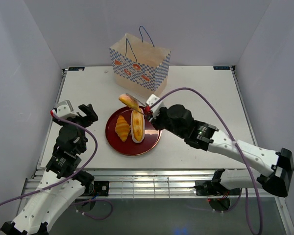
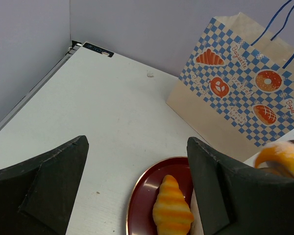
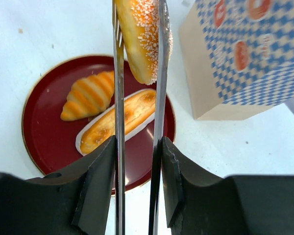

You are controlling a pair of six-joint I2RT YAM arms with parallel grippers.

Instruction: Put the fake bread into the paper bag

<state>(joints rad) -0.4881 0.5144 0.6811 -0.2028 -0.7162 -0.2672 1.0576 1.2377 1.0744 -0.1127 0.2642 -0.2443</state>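
Observation:
Next I should raise the sugar-dusted bread with my right gripper outward from below the bag's rim, then bring the tongs' tips over the bag's open top (image 1: 140,50).
My right gripper (image 1: 149,110) (image 3: 137,161) is shut on a pair of metal tongs (image 3: 119,98). The tongs pinch a sugar-dusted piece of fake bread (image 3: 142,39) (image 1: 130,102) in the air, over the far rim of the dark red plate (image 1: 115,142), just short of the paper bag (image 1: 139,63). A croissant (image 1: 122,128) (image 3: 88,95) and an oblong cream-topped loaf (image 1: 137,126) (image 3: 117,120) lie on the plate. The checkered bag (image 3: 245,54) stands upright with its handles up. My left gripper (image 1: 78,113) (image 2: 137,186) hangs open left of the plate, holding nothing.
The left wrist view looks over the plate (image 2: 142,196), the croissant (image 2: 172,208) and the bag (image 2: 235,83). White walls close in the table on the left, the right and behind. The right arm's purple cable (image 1: 201,95) arcs above the table's right half.

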